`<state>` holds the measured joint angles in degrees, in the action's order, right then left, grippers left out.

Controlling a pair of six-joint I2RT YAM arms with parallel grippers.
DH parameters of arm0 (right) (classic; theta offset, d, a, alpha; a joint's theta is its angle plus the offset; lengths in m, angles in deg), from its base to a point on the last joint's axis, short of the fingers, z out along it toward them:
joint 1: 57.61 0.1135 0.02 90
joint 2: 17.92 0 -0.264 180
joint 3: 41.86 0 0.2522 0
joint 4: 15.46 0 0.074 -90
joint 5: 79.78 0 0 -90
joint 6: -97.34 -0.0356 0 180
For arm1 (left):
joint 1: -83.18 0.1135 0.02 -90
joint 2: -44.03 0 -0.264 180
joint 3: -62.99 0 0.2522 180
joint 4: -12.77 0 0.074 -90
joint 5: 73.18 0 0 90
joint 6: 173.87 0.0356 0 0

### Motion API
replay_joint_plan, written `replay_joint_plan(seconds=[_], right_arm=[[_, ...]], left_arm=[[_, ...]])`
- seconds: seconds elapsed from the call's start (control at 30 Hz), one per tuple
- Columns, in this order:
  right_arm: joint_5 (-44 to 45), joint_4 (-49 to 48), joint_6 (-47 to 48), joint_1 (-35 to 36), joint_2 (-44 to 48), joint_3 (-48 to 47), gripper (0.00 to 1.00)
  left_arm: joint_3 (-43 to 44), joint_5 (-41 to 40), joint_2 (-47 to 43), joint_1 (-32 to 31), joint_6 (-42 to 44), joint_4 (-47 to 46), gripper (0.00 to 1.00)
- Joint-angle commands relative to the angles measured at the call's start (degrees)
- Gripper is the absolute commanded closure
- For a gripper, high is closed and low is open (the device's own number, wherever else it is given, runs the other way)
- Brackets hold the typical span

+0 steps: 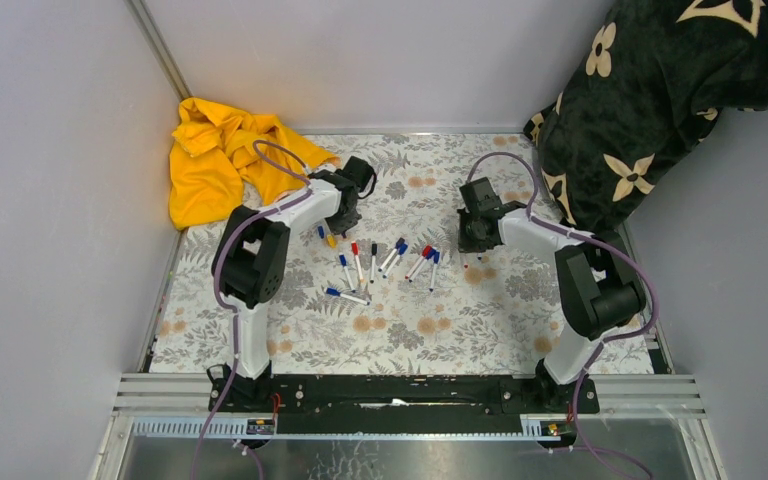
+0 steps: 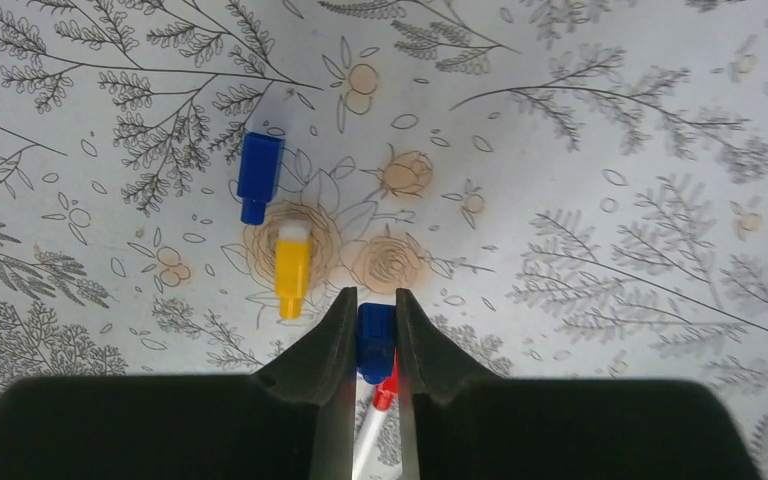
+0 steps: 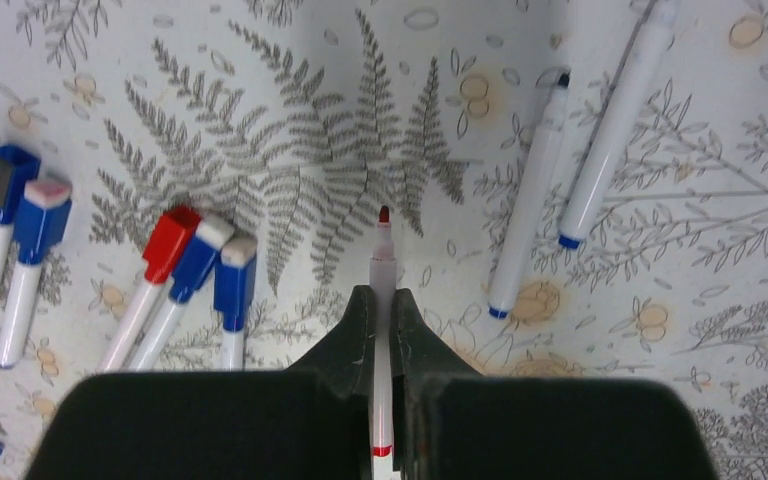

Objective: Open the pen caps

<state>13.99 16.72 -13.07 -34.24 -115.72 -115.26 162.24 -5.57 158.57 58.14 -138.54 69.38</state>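
The right gripper moves toward the right in the wrist view and down beside the nearer blue-ended pen next to release its own, since uncapped pens lie there.
My left gripper (image 2: 376, 295) is shut on a small blue pen cap (image 2: 375, 338), held just above the patterned table. Through the gap under it shows a red-capped pen (image 2: 385, 398) lying on the table. A loose blue cap (image 2: 259, 175) and a yellow cap (image 2: 292, 270) lie just ahead of the fingers. My right gripper (image 3: 383, 292) is shut on a white uncapped pen (image 3: 383, 255), whose red tip points forward. Several capped pens (image 1: 380, 262) lie between the two grippers, left (image 1: 345, 222) and right (image 1: 472, 240).
Two uncapped blue-ended pens (image 3: 580, 150) lie to the right of the right gripper, and capped blue and red ones (image 3: 190, 265) to its left. A yellow cloth (image 1: 222, 155) sits at the back left and a dark flowered blanket (image 1: 650, 100) at the back right.
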Motion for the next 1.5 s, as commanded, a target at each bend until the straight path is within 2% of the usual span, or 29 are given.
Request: replay_joint_plan(seconds=[0.0,0.13,0.23,0.4,0.57,0.63,0.8,0.9,1.17,1.47], right_arm=[[3.65,-2.41,-0.14,-1.16,-2.91,-4.33,1.00],[6.10,-2.79,-0.13,-1.44,-4.99,-5.30,1.00],[8.31,-3.01,-0.04,-1.82,-5.86,-5.63,1.00],[12.10,-2.46,0.08,-2.07,-7.56,-6.62,1.00],[15.56,-2.02,0.72,-2.28,-8.35,-7.07,0.97],[16.12,-1.96,0.99,-2.36,-8.77,-7.22,0.92],[16.13,-1.51,1.45,-2.37,-8.92,-7.64,0.73],[15.53,-1.37,1.99,-2.43,-8.30,-8.22,0.68],[12.08,-0.22,4.28,-1.67,-2.21,-9.35,0.61],[6.30,6.80,0.62,4.43,2.42,-7.82,0.56]], left_arm=[[2.15,-4.06,2.14,0.62,1.14,2.32,0.86],[2.44,-4.24,2.77,1.19,1.40,2.24,0.70],[2.80,-4.33,3.13,1.46,1.56,2.26,0.62],[2.86,-3.91,2.89,1.66,1.15,1.84,0.44],[3.24,-3.36,1.98,1.70,0.85,1.28,0.36],[3.02,-3.10,1.12,1.66,0.65,1.00,0.35],[2.11,-2.13,-1.92,1.49,-0.21,-0.36,0.34],[1.68,-1.45,-3.56,1.33,-0.56,-0.90,0.34],[-0.31,-0.17,-7.97,0.78,-1.01,-2.01,0.30],[-3.27,2.71,-13.64,-0.71,-1.31,-3.66,0.30]])
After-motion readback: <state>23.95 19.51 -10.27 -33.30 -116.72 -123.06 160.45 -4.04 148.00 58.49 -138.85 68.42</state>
